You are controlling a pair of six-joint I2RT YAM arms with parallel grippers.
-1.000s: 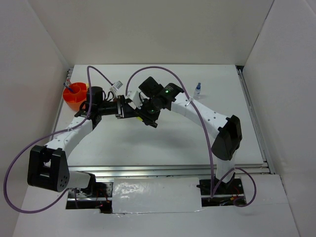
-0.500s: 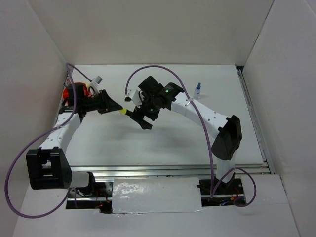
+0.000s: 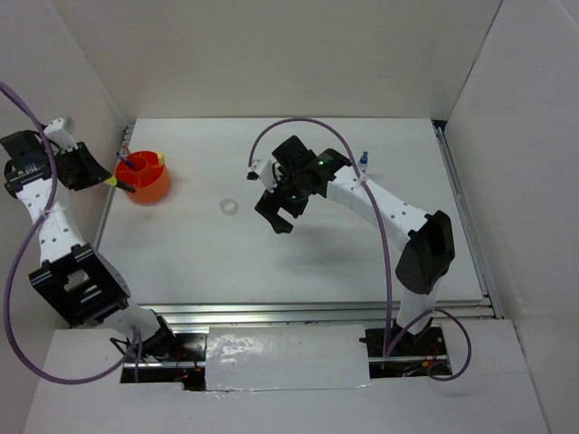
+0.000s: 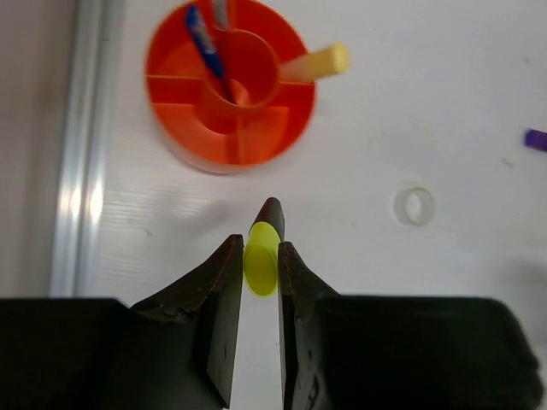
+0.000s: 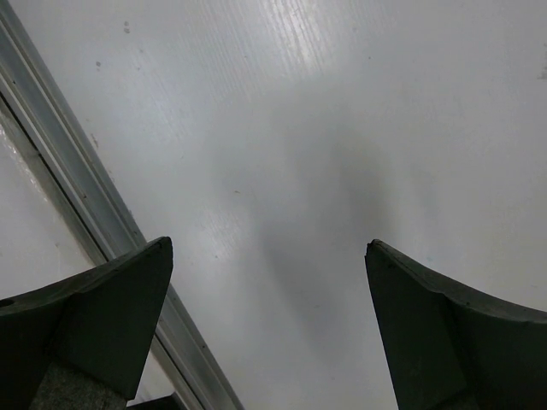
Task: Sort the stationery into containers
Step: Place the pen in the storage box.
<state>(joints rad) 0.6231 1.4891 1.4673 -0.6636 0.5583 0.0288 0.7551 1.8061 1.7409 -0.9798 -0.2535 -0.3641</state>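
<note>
I will move my left gripper outward toward the bar next, to bring the highlighter over the empty section of the container between the blue pen [image 3: 125, 167] and the bar.
My left gripper [image 4: 256, 248] is shut on the black-yellow highlighter [image 4: 261, 258], which points toward the orange-red container [image 4: 175, 137] just ahead. In the top view the left gripper [image 3: 101, 176] hangs at the table's left edge beside the container [image 3: 156, 192]. A blue pen [image 4: 205, 51] and a pale yellow stick [image 4: 316, 61] stand in the container. The white tape ring [image 3: 229, 207] lies on the table between the arms. My right gripper [image 3: 276, 217] hovers mid-table, open, with nothing between its fingers [image 5: 111, 299]. A purple marker's end [image 4: 536, 139] shows at the frame edge.
A tiny blue-capped bottle [image 3: 363, 160] stands at the back right, behind the right arm. An aluminium rail [image 4: 81, 171] runs along the table's left side next to the container. White walls enclose the table on three sides.
The two grippers met mid-table; the right one opened and let go of the highlighter. My left arm swung far left with the highlighter to the container. The right gripper drew back slightly.
</note>
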